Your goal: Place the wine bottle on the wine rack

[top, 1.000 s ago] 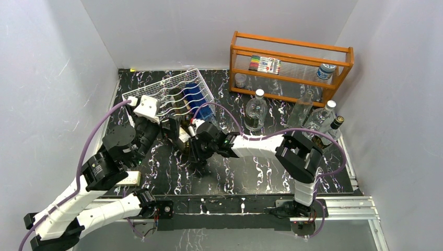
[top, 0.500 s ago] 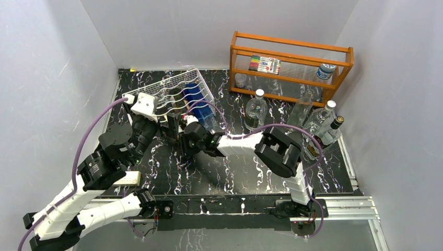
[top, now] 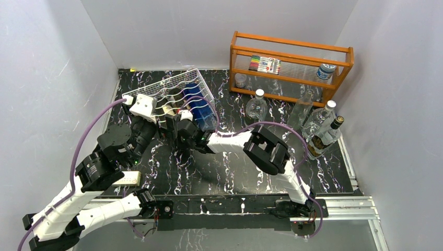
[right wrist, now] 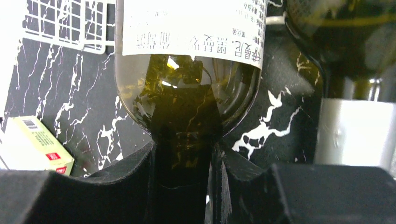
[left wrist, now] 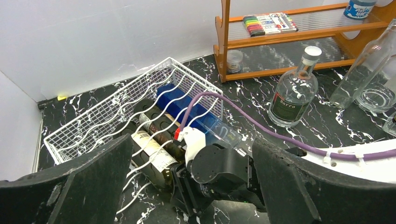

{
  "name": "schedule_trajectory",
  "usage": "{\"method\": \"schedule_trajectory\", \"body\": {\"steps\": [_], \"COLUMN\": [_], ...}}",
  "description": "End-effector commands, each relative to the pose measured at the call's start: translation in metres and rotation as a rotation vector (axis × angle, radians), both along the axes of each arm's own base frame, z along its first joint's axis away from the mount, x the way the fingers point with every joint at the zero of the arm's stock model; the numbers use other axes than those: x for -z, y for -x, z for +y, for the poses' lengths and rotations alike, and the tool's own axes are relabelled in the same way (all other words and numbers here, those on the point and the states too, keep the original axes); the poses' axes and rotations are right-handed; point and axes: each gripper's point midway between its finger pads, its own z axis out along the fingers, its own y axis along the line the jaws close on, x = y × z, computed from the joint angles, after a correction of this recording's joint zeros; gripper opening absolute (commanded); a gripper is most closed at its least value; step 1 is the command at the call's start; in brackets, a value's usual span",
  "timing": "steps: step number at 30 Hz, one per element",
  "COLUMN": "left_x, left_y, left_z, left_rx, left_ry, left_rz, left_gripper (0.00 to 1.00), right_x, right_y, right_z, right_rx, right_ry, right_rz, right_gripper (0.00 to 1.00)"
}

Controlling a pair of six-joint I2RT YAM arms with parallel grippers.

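My right gripper is holding the bottle, and the bottle's shoulder still sticks out. I should next push the bottle farther outward under the rack's wavy wires, which lie outward, and let go of the bottle's neck.
The white wire wine rack (top: 156, 90) stands at the back left and also shows in the left wrist view (left wrist: 100, 116). A dark green wine bottle with a white label (left wrist: 152, 156) lies in the rack under the wavy wires, neck toward the front. My right gripper (right wrist: 183, 182) is shut on its neck, and the bottle's shoulder and label (right wrist: 189, 70) fill the right wrist view. In the top view the right gripper (top: 181, 125) sits at the rack's front edge. My left gripper (left wrist: 191, 144) is open and empty, its jaws wide apart just left of the right wrist (left wrist: 219, 163) and higher up.
A second dark bottle (left wrist: 156, 130) and a blue bottle (left wrist: 189, 109) lie in the rack. An orange wooden shelf (top: 290, 63) stands at the back right, with several glass bottles (top: 318, 123) in front of it. A small box (top: 128, 179) lies at the front left.
My right arm has stretched left and back, carrying the wine bottle further into the rack. My left gripper has shifted a little back with it and stays open.
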Motion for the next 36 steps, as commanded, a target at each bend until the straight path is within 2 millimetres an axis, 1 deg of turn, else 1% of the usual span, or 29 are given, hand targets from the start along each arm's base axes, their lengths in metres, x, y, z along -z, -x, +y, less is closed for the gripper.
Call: {"method": "schedule_trajectory", "body": {"steps": [1,4,8,11,12,15,19,23,28,33,35,36], "left_x": [-0.011,-0.011,-0.008,-0.009,-0.008,-0.005,-0.002,-0.002,-0.002,-0.002,-0.001,-0.001], "left_y": [0.003,0.003,0.004,0.004,0.004,0.003,0.002,0.002,0.003,0.002,0.002,0.002], "left_z": [0.001,0.000,0.001,0.001,0.000,-0.001,-0.004,-0.001,0.000,-0.001,-0.001,-0.002], "left_rx": [0.008,0.014,0.015,0.016,0.016,0.013,0.017,0.008,0.006,0.007,0.007,0.007], "left_ry": [0.034,0.028,0.029,0.025,0.022,0.014,0.003,0.003,0.015,0.008,0.005,0.002], "left_rz": [-0.016,-0.010,-0.003,-0.001,0.003,0.010,0.021,0.024,0.024,0.025,0.026,0.027], "left_gripper": [0.98,0.98,0.98,0.98,0.98,0.98,0.98,0.98,0.98,0.98,0.98,0.98], "right_x": [-0.105,-0.105,-0.098,-0.097,-0.096,-0.087,-0.081,-0.078,-0.071,-0.071,-0.070,-0.071], "right_y": [-0.032,-0.032,-0.033,-0.034,-0.035,-0.042,-0.048,-0.050,-0.048,-0.049,-0.050,-0.050], "right_z": [0.043,0.049,0.054,0.059,0.060,0.062,0.058,0.059,0.060,0.060,0.059,0.059], "right_rx": [0.054,0.040,0.028,0.027,0.027,0.053,0.081,0.073,0.039,0.037,0.043,0.047], "right_ry": [-0.270,-0.270,-0.254,-0.263,-0.258,-0.229,-0.236,-0.237,-0.226,-0.235,-0.231,-0.231], "right_rz": [-0.176,-0.176,-0.163,-0.144,-0.136,-0.121,-0.103,-0.094,-0.088,-0.099,-0.097,-0.097], "right_gripper": [0.00,0.00,0.00,0.00,0.01,0.08,0.10,0.13,0.25,0.37,0.44,0.50]}}
